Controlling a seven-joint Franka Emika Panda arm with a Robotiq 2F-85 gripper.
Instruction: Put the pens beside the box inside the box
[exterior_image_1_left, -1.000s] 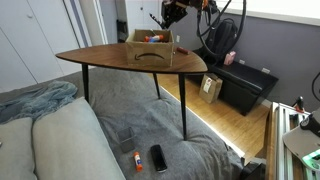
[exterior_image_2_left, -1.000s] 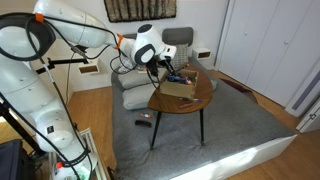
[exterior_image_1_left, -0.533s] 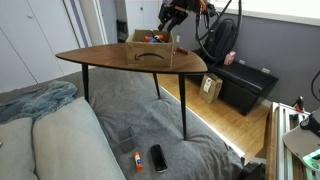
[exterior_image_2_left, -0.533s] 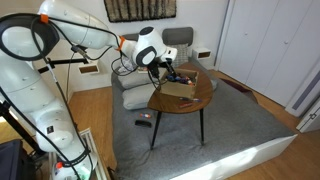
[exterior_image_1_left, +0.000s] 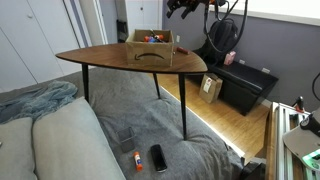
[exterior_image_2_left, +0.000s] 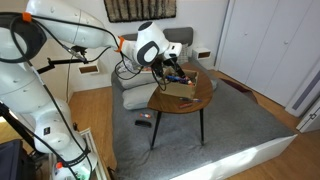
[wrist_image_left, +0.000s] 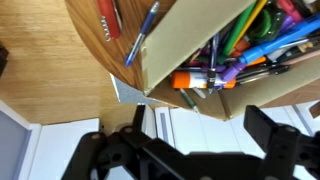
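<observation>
My gripper moves past the blue pen next and lowers onto the red pocket knife (exterior_image_1_left: 181, 51) (wrist_image_left: 109, 18), which lies on the tabletop outside the box.
The tan box (exterior_image_1_left: 150, 52) stands on the wooden table (exterior_image_1_left: 105, 58) and is filled with several coloured pens and markers (wrist_image_left: 235, 45). In the wrist view a blue pen (wrist_image_left: 140, 35) lies on the table against the box's outer wall (wrist_image_left: 168, 45). A red and dark stick (wrist_image_left: 108, 15) lies a little further out. My gripper (wrist_image_left: 205, 140) is open with nothing between its fingers. It hangs above the box's far side (exterior_image_2_left: 180, 90), near the top of an exterior view (exterior_image_1_left: 181, 7).
A black bench (exterior_image_1_left: 245, 85) and a brown paper bag (exterior_image_1_left: 211, 88) sit on the wood floor past the table. On the grey bedding in front lie a phone (exterior_image_1_left: 159, 157) and an orange-tipped glue stick (exterior_image_1_left: 136, 160). The table's edge is close to the box.
The gripper has opened wide and risen away from the box's top. Nothing on the table has visibly shifted.
</observation>
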